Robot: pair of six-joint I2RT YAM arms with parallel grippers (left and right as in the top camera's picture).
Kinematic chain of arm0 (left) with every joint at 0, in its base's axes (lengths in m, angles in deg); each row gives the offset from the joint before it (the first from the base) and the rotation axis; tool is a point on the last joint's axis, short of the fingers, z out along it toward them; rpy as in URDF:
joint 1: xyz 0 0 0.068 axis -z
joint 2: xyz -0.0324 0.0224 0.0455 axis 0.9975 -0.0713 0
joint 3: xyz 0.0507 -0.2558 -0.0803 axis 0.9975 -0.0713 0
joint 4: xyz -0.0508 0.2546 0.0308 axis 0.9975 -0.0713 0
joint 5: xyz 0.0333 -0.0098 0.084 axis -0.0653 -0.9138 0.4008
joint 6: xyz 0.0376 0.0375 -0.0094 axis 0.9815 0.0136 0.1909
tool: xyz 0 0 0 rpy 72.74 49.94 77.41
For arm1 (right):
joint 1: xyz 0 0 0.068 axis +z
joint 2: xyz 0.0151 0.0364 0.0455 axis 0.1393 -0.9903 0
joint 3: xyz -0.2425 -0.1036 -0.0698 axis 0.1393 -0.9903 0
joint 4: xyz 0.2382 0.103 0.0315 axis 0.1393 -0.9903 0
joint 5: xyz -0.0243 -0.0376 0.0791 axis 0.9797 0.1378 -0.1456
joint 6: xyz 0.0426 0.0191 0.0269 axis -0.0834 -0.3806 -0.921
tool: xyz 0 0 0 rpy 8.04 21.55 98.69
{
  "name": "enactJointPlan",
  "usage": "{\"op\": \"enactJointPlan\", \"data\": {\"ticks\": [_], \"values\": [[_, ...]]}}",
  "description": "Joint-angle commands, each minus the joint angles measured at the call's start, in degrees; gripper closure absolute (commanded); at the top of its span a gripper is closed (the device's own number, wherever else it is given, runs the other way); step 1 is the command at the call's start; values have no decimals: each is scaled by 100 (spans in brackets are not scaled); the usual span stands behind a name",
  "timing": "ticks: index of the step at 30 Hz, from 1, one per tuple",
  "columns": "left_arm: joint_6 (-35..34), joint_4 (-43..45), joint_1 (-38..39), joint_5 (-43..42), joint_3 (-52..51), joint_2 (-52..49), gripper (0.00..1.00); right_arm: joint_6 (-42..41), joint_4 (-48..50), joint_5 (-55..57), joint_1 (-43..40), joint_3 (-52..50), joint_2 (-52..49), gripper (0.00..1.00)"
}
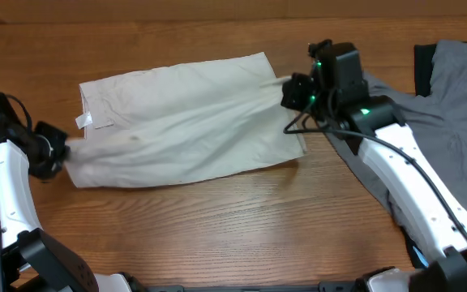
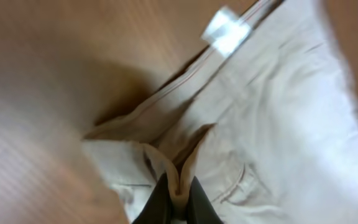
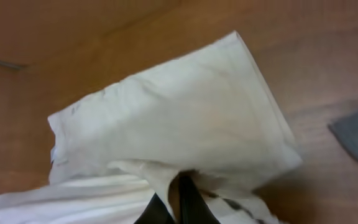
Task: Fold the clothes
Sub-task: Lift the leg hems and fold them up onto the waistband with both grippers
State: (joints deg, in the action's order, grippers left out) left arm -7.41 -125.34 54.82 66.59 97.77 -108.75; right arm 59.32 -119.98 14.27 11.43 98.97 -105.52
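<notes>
My right gripper carries the pinched edge of the shorts outward next and releases it at the far corner. The shorts' far corner (image 1: 263, 62) (image 3: 234, 45) lies outward of my right gripper.
The cream shorts (image 1: 185, 122) lie spread across the middle of the wooden table, with a small white tag (image 1: 83, 122) at the left end. My left gripper (image 1: 55, 150) is shut on the shorts' left edge; the left wrist view shows a fold of cream cloth (image 2: 178, 180) pinched between the black fingers (image 2: 178, 202), with the tag (image 2: 225, 30) above. My right gripper (image 1: 286, 93) is shut on the shorts' right edge; in the right wrist view the fingers (image 3: 174, 205) pinch cloth and the shorts (image 3: 179, 118) are lifted in front.
A grey garment (image 1: 444, 113) lies at the right of the table, partly under my right arm, with a black fabric piece (image 1: 422, 69) at its top. Bare wooden table (image 1: 242, 219) runs along the front.
</notes>
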Motion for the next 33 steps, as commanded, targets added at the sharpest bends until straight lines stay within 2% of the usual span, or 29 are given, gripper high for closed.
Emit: {"op": "enactJointPlan", "data": {"ticks": [1,8,17,21,22,23,25,26,27,29,30,31,32,33], "values": [[-232,778,50,85,142,17,95,195,435,752,-201,184,-170,96],[-236,2321,739,686,142,-262,94,195,1405,822,-201,184,-887,96],[-535,3091,1027,1056,142,-1176,94,269,2581,857,-201,181,-1552,96],[-535,3416,1027,1045,142,-1447,92,433,2667,861,-201,181,-1694,96],[-533,3456,1032,1043,142,-1480,90,433,2677,861,-201,181,-1711,93],[-533,3504,1036,1049,142,-1539,86,433,2682,861,-201,181,-1733,85],[-533,3580,1040,1049,142,-1598,79,433,2715,859,-201,181,-1788,83],[-535,3637,1040,1043,142,-1622,75,433,2747,859,-201,181,-1816,78],[-535,3674,1045,1032,142,-1628,70,433,2756,859,-201,181,-1829,67],[-533,3770,1049,935,142,-1631,56,435,2758,861,-201,181,-1864,55],[-531,3823,1047,852,146,-1631,51,468,2739,861,-212,181,-1869,46],[-525,3873,1003,680,173,-1624,25,511,2640,859,-260,181,-1871,38],[-505,3875,973,601,197,-1620,10,516,2555,859,-289,181,-1869,35],[-459,3873,922,468,249,-1606,0,516,2415,859,-332,181,-1869,34]]}}
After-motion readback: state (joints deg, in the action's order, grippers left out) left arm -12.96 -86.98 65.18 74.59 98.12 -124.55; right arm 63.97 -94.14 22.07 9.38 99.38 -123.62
